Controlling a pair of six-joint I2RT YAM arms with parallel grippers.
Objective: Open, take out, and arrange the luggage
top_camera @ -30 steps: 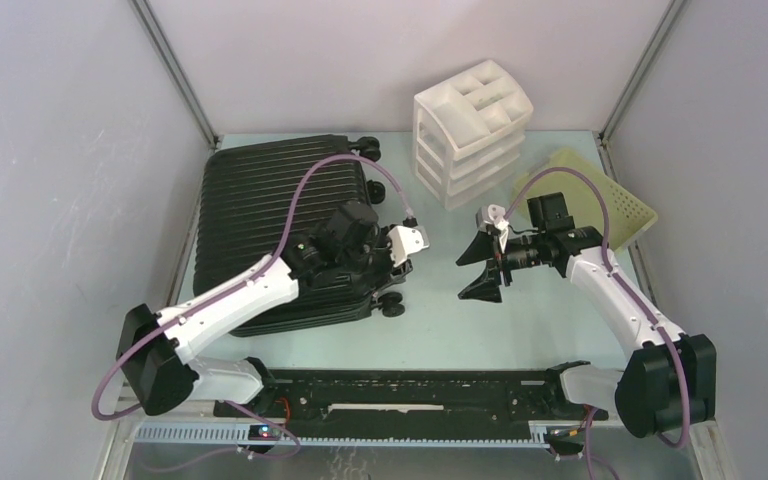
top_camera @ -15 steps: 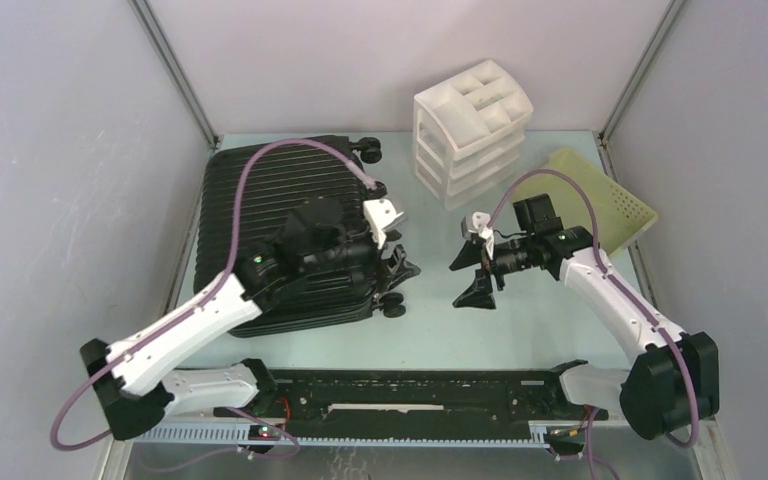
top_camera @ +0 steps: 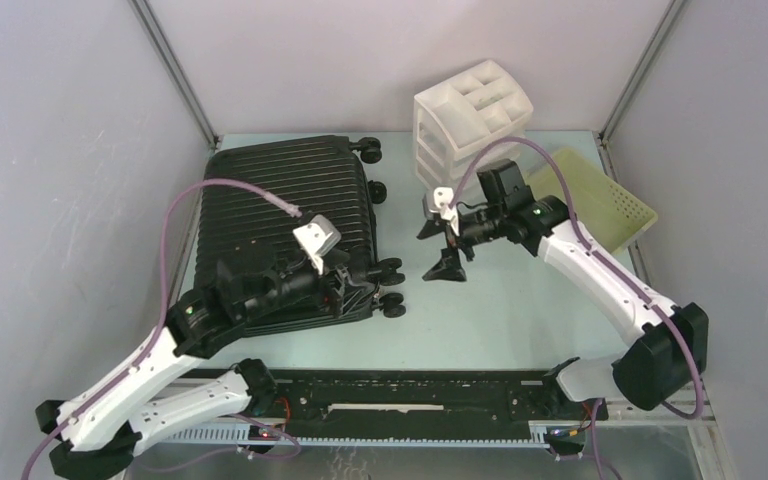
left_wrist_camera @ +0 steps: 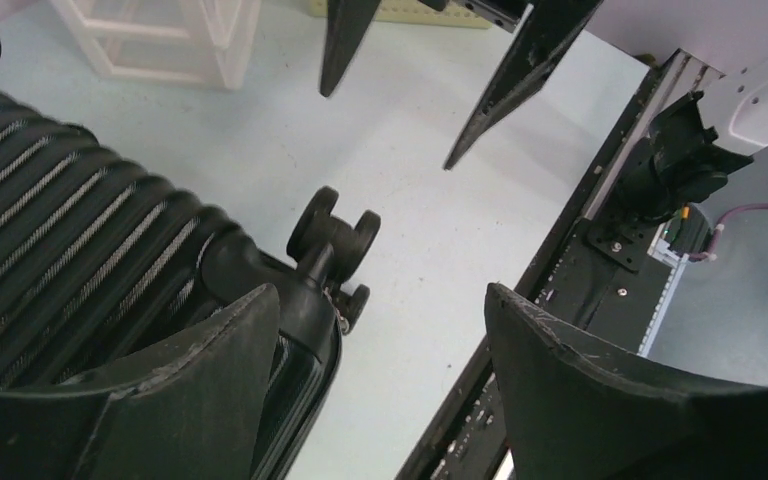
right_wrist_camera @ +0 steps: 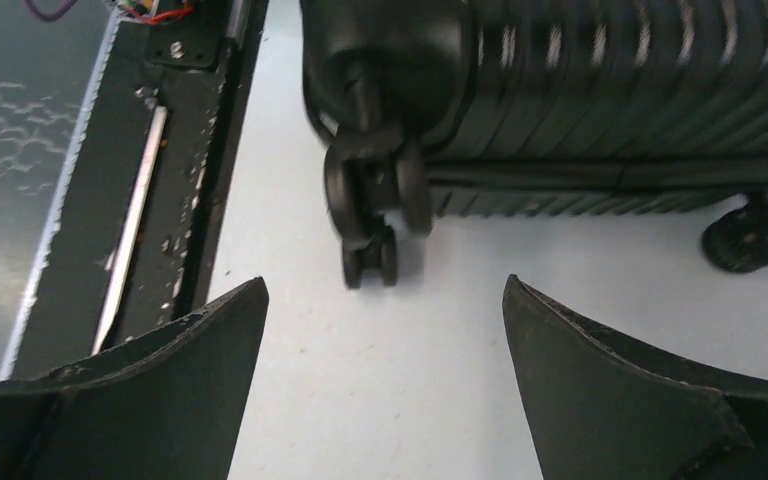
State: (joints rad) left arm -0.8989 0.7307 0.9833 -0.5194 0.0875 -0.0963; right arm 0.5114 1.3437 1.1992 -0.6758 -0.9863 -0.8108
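Observation:
I need to move my right gripper to the left in the top view and around the suitcase's upper near wheel (top_camera: 386,271) (right_wrist_camera: 376,190), because there is bare table between its open fingers and the wheel.
The luggage (top_camera: 280,215) is a black ribbed hard-shell suitcase lying flat and closed on the left of the table, its small wheels (top_camera: 390,270) facing right. My left gripper (top_camera: 353,287) is open and empty at the suitcase's near right corner. In the left wrist view (left_wrist_camera: 382,290) one finger hangs over the suitcase shell (left_wrist_camera: 60,230), beside a wheel (left_wrist_camera: 335,225). My right gripper (top_camera: 436,248) is open and empty, just right of the wheels and pointing at them. In the right wrist view (right_wrist_camera: 385,282) it faces the suitcase (right_wrist_camera: 610,80) and a wheel (right_wrist_camera: 375,190) across bare table.
A white three-tier drawer organizer (top_camera: 472,120) stands at the back, right behind my right wrist. A pale yellow perforated basket (top_camera: 600,200) lies at the back right. A black rail (top_camera: 410,390) runs along the near edge. Grey walls enclose the table.
My left arm has drawn back toward the near left, its gripper rising and opening wider. My right gripper has moved left and back, toward the suitcase wheels.

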